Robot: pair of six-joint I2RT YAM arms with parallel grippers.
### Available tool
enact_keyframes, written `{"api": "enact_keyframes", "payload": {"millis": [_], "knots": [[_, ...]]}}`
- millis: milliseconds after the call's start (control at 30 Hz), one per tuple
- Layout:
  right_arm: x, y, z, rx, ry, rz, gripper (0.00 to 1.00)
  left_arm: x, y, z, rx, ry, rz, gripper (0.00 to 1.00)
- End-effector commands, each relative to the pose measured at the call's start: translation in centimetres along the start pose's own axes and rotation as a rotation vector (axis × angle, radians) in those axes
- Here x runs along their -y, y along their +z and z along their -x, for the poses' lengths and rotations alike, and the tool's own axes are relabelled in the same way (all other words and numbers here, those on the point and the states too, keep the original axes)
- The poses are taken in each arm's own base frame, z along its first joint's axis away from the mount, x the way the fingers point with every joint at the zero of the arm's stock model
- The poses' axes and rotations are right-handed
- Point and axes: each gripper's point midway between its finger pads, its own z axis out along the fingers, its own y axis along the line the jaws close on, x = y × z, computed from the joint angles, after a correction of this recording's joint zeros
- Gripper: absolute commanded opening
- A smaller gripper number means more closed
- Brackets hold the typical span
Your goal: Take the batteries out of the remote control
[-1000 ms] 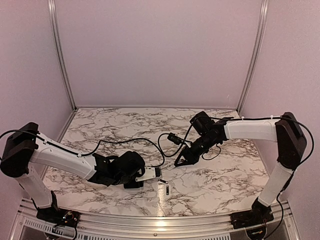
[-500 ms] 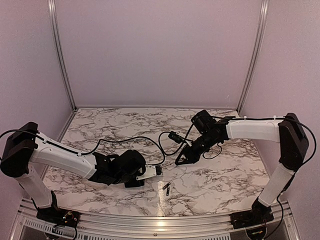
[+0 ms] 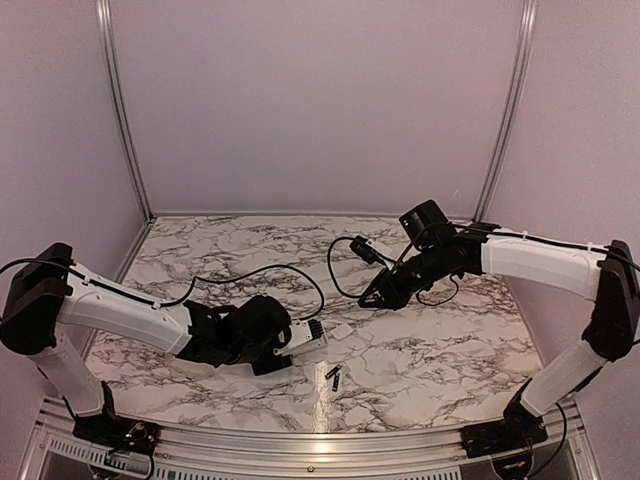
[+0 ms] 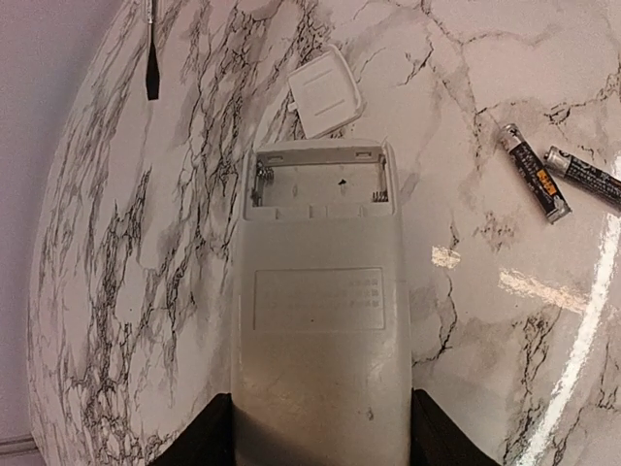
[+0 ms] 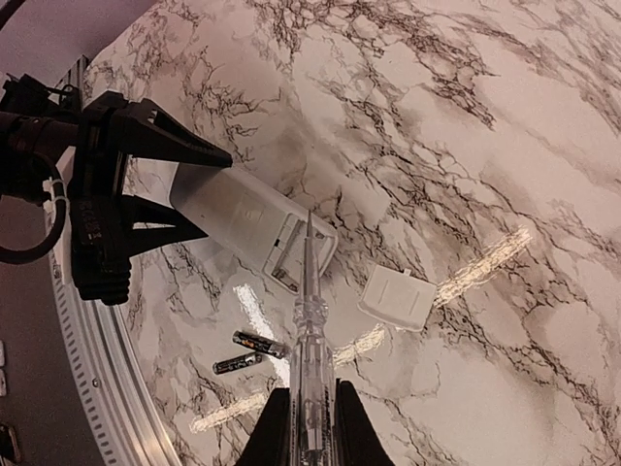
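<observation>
The battery compartment [image 4: 320, 184] is empty, so I need to swing the remote's open end outward in my left gripper next. Then I need to lower it onto the clear marble below and let go of the remote's near end.
My left gripper [image 4: 320, 427] is shut on the near end of the white remote control [image 4: 320, 320] and holds it low over the marble table. The remote's back faces up and its battery compartment [image 4: 320, 184] is open and empty. The two dark batteries [image 4: 532, 173] lie side by side on the table to the right of the remote; they also show in the top view [image 3: 332, 375] and the right wrist view [image 5: 248, 351]. My right gripper [image 5: 310, 417] is shut on a clear-handled screwdriver [image 5: 310, 330], raised above the remote [image 5: 243, 218].
The small white battery cover [image 4: 326, 92] lies on the table just beyond the remote's open end; it also shows in the right wrist view [image 5: 398, 296] and the top view [image 3: 340, 330]. A black cable [image 3: 300, 275] loops across the table behind the left arm. The table's metal front rail [image 3: 320, 440] is close.
My right gripper has risen with the screwdriver. My left gripper has raised the remote slightly. The batteries lie on the table.
</observation>
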Motion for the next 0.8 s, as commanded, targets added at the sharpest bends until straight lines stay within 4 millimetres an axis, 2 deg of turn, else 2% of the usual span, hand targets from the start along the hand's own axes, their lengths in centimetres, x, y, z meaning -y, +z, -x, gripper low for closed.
{"api": "enact_keyframes", "payload": {"millis": [0, 233, 433, 567, 767], "knots": [[1.4, -1.7, 0.6, 0.06, 0.056, -0.139, 0.0, -1.5, -1.0, 0.0, 0.017, -0.167, 0.016, 0.11], [5.1, -4.6, -0.4, 0.173, 0.264, -0.412, 0.0, -3.5, -0.3, -0.7, -0.016, -0.464, 0.085, 0.13], [7.3, -7.2, -1.7, 0.282, 0.418, -0.588, 0.0, -5.0, 0.5, -2.1, -0.053, -0.736, 0.177, 0.13], [8.0, -7.5, -2.8, 0.285, 0.449, -0.636, 0.0, -4.7, 1.3, -2.8, -0.082, -0.844, 0.177, 0.13], [8.0, -6.9, -3.5, 0.276, 0.47, -0.622, 0.0, -4.3, 2.0, -4.5, -0.132, -0.98, 0.18, 0.12]]}}
